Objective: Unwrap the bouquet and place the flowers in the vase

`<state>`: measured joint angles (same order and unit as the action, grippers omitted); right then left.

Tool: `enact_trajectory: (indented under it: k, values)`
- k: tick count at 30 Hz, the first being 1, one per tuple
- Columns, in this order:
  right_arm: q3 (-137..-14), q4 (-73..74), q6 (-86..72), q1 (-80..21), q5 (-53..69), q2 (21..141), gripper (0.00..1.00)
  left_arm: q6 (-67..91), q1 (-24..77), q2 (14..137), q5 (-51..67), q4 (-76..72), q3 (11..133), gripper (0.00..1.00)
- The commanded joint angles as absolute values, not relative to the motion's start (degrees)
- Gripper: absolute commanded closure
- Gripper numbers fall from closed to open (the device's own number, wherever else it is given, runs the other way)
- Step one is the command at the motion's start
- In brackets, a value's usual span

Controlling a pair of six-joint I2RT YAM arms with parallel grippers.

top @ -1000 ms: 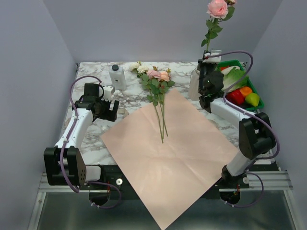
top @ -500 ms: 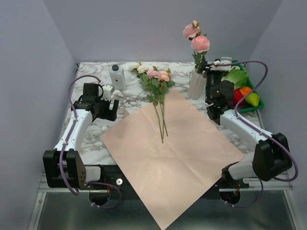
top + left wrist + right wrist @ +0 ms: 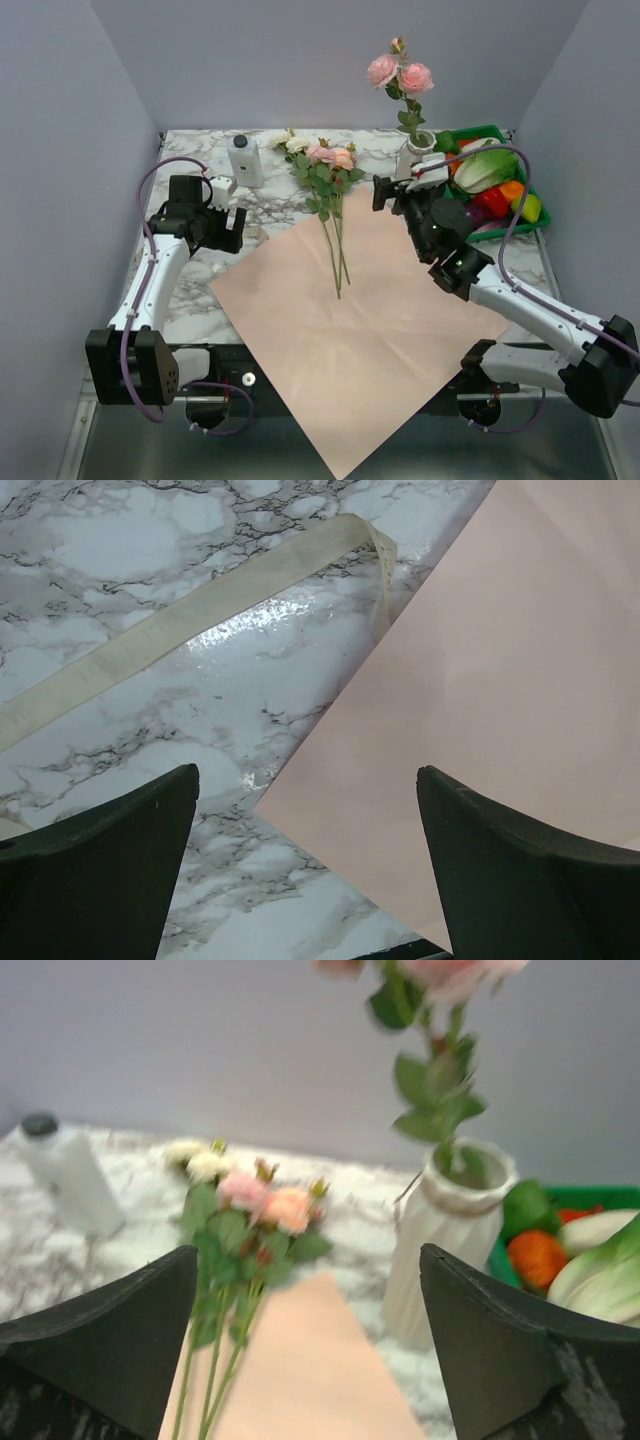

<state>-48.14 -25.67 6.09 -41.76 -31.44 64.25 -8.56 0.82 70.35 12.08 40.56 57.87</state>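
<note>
My right gripper is at the vase (image 3: 412, 162) and will swing away from it next, tilt down and lower onto the middle flower stem below its leaves, since flowers are still lying on the paper.
The white ribbed vase (image 3: 412, 162) stands at the back right and holds a stem of pink roses (image 3: 400, 72). My right gripper (image 3: 393, 192) hovers just in front and to the left of it, open and empty. In the right wrist view the vase (image 3: 440, 1230) is ahead on the right, beyond the right jaw of the gripper (image 3: 308, 1260). The other flowers (image 3: 326, 185) lie with their stems on the flat pink paper (image 3: 360, 320). At the left my left gripper (image 3: 232, 226) is open over the paper's corner (image 3: 500, 680), near the cream ribbon (image 3: 200, 605).
A white capped bottle (image 3: 244, 160) stands at the back left of the marble table. A green tray (image 3: 478, 130) of vegetables sits behind and right of the vase. Grey walls close in the back and both sides. The paper overhangs the table's near edge.
My right gripper has opened and let go of the pink rose stem, which now stands in the vase. That arm has dropped and drawn back to the left. The left arm has not moved.
</note>
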Motion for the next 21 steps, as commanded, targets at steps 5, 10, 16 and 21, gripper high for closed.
enact_trajectory:
  k: [5,10,16,21]
  values:
    - [-57.29,-0.19,-16.68,-42.63,-21.37,76.51,0.0,-8.52,0.53,67.24,12.75,42.19,58.62,0.01]
    - [-66.16,8.26,-22.15,-42.54,-16.09,87.61,0.11,-9.05,0.44,66.62,11.69,42.71,58.97,0.01]
    - [-75.93,15.64,-20.93,-42.63,-15.38,101.66,0.47,-9.84,0.53,66.27,10.99,42.8,58.62,0.01]
    - [-81.2,17.67,-19.16,-42.63,-16.17,107.83,0.48,-10.2,0.44,66.53,10.81,42.45,58.27,0.01]
